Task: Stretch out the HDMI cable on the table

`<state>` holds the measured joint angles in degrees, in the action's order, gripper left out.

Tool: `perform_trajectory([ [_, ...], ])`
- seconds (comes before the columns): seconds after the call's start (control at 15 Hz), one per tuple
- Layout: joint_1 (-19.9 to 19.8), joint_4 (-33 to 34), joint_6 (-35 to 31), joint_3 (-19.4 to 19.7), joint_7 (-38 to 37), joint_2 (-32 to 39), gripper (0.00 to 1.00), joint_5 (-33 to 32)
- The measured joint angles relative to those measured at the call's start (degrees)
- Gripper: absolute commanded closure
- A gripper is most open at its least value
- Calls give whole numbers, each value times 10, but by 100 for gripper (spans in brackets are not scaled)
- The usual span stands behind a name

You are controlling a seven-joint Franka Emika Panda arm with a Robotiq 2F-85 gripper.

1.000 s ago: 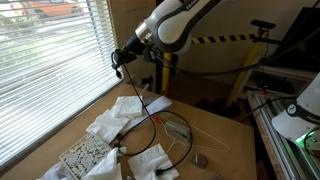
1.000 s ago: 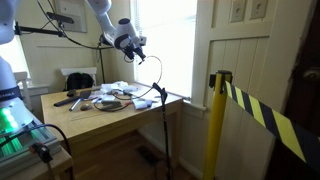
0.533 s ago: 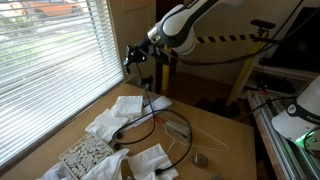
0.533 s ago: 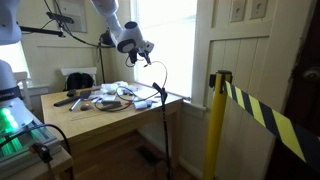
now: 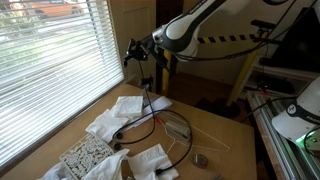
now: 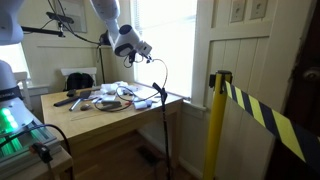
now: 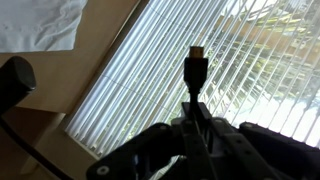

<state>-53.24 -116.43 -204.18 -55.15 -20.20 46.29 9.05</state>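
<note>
The cable still lies looped, so my gripper next needs to swing down, away from the blinds, over the table edge facing the yellow post (image 5: 217, 116) to release the plug.
My gripper (image 5: 134, 53) is high above the far edge of the table (image 5: 215, 135), near the window blinds. It is shut on the plug end of the black HDMI cable (image 5: 148, 100), which hangs from it down to the tabletop and loops between the white cloths. In the wrist view the plug (image 7: 196, 68) sticks up out of the closed fingers (image 7: 196, 135) against the blinds. In an exterior view the gripper (image 6: 147, 57) holds the cable (image 6: 161, 80) beyond the table's (image 6: 100, 120) corner.
White cloths (image 5: 112, 118) and a patterned block (image 5: 85, 153) lie on the table beside the cable loop. A metal object (image 5: 178, 126) and a thin pale wire (image 5: 205, 138) lie nearby. A yellow-and-black striped barrier (image 6: 250, 105) on a yellow post (image 6: 215, 120) stands past the table.
My gripper has carried the cable's plug end farther out past the table's edge and slightly higher. The hanging cable has drawn straighter.
</note>
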Motion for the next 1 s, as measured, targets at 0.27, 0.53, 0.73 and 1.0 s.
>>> perform_trajectory([
  [0.27,2,-4,3,-15,-26,28,98,-65],
  [0.53,1,-4,76,-65,-16,68,98,-126],
  [0.73,-10,-17,147,-103,11,80,98,-127],
  [1.0,-14,-77,159,-74,25,22,98,-68],
])
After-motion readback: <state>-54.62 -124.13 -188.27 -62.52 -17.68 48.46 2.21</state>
